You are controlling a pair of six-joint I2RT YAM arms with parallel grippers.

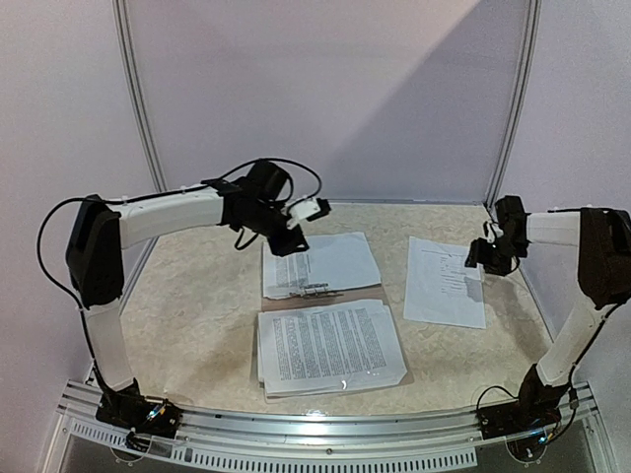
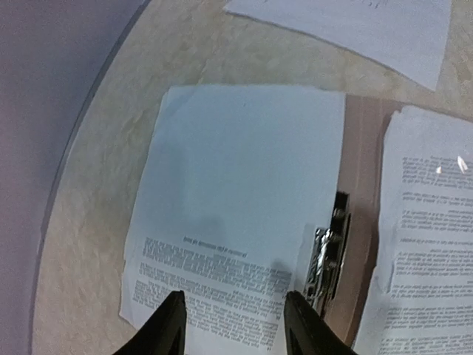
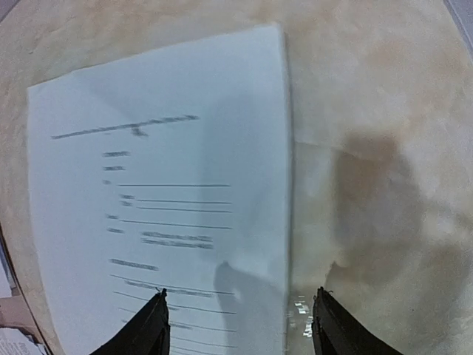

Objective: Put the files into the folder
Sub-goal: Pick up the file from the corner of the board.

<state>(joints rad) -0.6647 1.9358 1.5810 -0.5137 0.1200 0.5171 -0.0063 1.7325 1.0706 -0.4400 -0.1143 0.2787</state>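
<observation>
The single sheet lies flat below, so my right gripper's open fingers will next go down and tilt flatter at its edge away from the folder.
The tan-brown folder [image 1: 367,294] lies open in the middle of the table, with a metal clip [image 2: 325,259] at its spine. A stack of printed sheets [image 1: 330,347] covers its near half. A sheet [image 1: 325,261] lies on its far half; it also shows in the left wrist view [image 2: 236,200]. A single sheet [image 1: 446,281] lies on the table to the right. My left gripper [image 1: 292,240] hovers open and empty over the far sheet's left part [image 2: 235,319]. My right gripper [image 1: 481,260] is open and empty, straddling the single sheet's right edge [image 3: 240,318].
The beige mottled table [image 1: 197,296] is bounded by white walls and a curved frame post [image 1: 143,118] at the left and another at the right. A metal rail [image 1: 325,434] runs along the near edge between the arm bases.
</observation>
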